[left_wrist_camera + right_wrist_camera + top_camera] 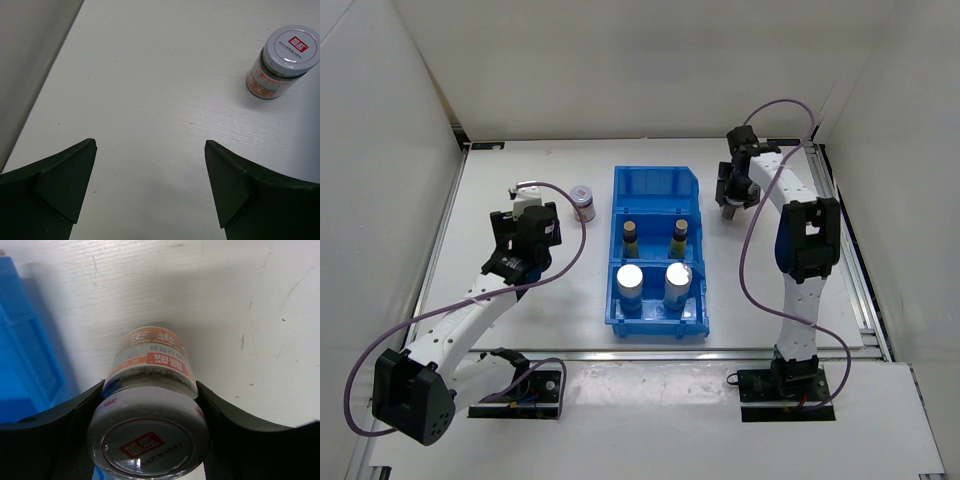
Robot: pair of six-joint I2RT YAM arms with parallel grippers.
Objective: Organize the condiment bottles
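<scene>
The bin's empty far section is to the left of my right gripper in the top view, so I will lift the jar over the bin's blue side, lower it and let it go.
Two white-blue cylinders with silver tops (630, 285) (677, 283) stand in the near compartment of the blue bin (617, 215). Two slim dark tan-capped bottles (630, 238) (679, 237) stand in the middle compartment. One squat grey-lidded jar (583, 202) stands on the table left of the bin; it also shows in the left wrist view (282, 62). My left gripper (527, 225) (150, 142) is open and empty, short of that jar and to its left. My right gripper (730, 200) (150, 385) is shut on the second grey-lidded jar (150, 405), right of the bin.
The bin's far compartment (655, 190) holds nothing. The bin's blue wall (22, 355) lies close to the left of the held jar. White enclosure walls (30, 60) border the table on the left, back and right.
</scene>
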